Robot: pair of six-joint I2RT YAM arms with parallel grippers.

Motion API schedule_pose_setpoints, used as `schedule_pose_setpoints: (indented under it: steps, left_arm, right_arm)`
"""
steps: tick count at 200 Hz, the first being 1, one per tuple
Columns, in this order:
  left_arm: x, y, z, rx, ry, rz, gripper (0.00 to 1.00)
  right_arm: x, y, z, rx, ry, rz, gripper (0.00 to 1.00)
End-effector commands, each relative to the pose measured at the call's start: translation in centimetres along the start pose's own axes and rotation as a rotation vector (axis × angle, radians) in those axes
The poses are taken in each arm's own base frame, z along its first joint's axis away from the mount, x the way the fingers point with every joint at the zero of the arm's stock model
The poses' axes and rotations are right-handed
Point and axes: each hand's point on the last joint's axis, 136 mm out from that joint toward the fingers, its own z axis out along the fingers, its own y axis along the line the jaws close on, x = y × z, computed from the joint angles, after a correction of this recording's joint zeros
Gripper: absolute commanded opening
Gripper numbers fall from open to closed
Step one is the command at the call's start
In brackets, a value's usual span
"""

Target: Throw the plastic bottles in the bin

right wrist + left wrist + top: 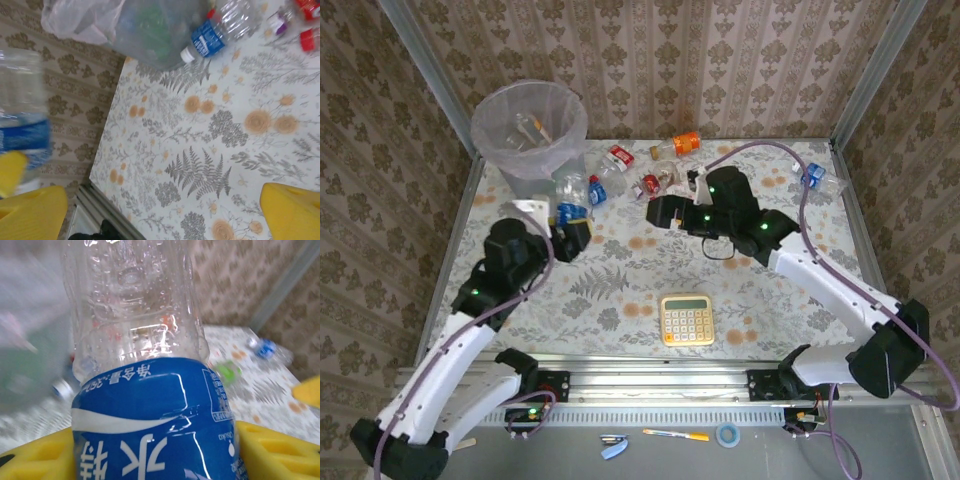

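The bottle hangs outside the bin's rim, so I will raise my left gripper, carry it outward over the grey bin's opening (pixel 528 128) and release the bottle.
My left gripper (pixel 570 228) is shut on a clear plastic bottle with a blue label (pixel 568 205), just in front of the grey bin (pixel 530 125). In the left wrist view the bottle (pixel 150 410) stands between the yellow fingers (pixel 280 450). The bin's whitish bag holds a few bottles. My right gripper (pixel 655 212) hangs open over mid-table, and its wrist view shows bare cloth between its fingers (pixel 295 210). Loose bottles lie along the back: a blue one (pixel 597 190), two red ones (pixel 620 157) (pixel 650 185), an orange one (pixel 686 143) and a blue one (pixel 815 177) far right.
A yellow calculator (pixel 687 320) lies near the front edge, between the arms. The flowered cloth (pixel 620 280) covers the table. Metal posts and patterned walls close in the back and sides. In the right wrist view the bin (pixel 150 30) and the blue bottle (pixel 215 32) lie ahead.
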Motion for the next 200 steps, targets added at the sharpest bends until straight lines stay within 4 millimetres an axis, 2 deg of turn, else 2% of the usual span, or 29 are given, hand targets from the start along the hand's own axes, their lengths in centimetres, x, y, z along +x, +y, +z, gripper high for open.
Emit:
schedule_pose_setpoints:
  steps: [1, 27, 48, 80, 96, 112, 135, 154, 172, 179, 189, 200]
  left_arm:
    - [-6.4, 0.3, -3.6, -0.08, -0.17, 0.16, 0.41]
    - [-12.5, -0.8, -7.4, -0.112, -0.395, 0.279, 0.4]
    - [-16.4, -1.7, -10.5, -0.14, -0.573, 0.335, 0.4]
    - [-19.7, -2.3, -14.0, -0.192, -0.776, 0.403, 0.39]
    - [-20.5, -2.0, -14.1, -0.225, -0.813, 0.419, 0.42]
    - [-20.8, -1.6, -11.9, -0.247, -0.731, 0.442, 0.44]
    - [-20.8, -0.2, -7.0, -0.247, -0.586, 0.435, 0.5]
    - [-20.3, 2.9, -1.8, -0.199, -0.403, 0.327, 0.54]
    - [-19.2, 7.7, 2.9, -0.211, -0.251, 0.182, 0.63]
    - [-18.7, 9.6, 4.2, -0.243, -0.201, 0.143, 0.72]
    - [-18.4, 11.4, 5.6, -0.266, -0.146, 0.099, 0.9]
    - [-18.2, 12.5, 6.3, -0.279, -0.116, 0.059, 1.0]
  right_arm:
    - [0.7, -2.8, -0.8, 0.07, -0.001, 0.019, 1.0]
    - [0.7, -4.1, -1.3, 0.089, -0.011, 0.041, 1.0]
    - [0.8, -4.7, -1.4, 0.099, -0.008, 0.047, 1.0]
    - [0.8, -5.1, -1.3, 0.111, 0.0, 0.043, 1.0]
    - [0.9, -5.5, -1.1, 0.12, 0.005, 0.048, 1.0]
    - [0.8, -5.7, -0.9, 0.119, 0.012, 0.052, 1.0]
    - [0.7, -5.7, -0.8, 0.119, 0.018, 0.051, 1.0]
    - [0.7, -5.8, -1.1, 0.12, 0.017, 0.051, 1.0]
    - [0.8, -5.8, -1.5, 0.117, 0.014, 0.047, 1.0]
    - [0.8, -5.8, -1.7, 0.117, 0.012, 0.048, 1.0]
    - [0.9, -5.8, -2.0, 0.115, 0.01, 0.047, 1.0]
    - [1.1, -5.8, -2.2, 0.115, 0.014, 0.044, 1.0]
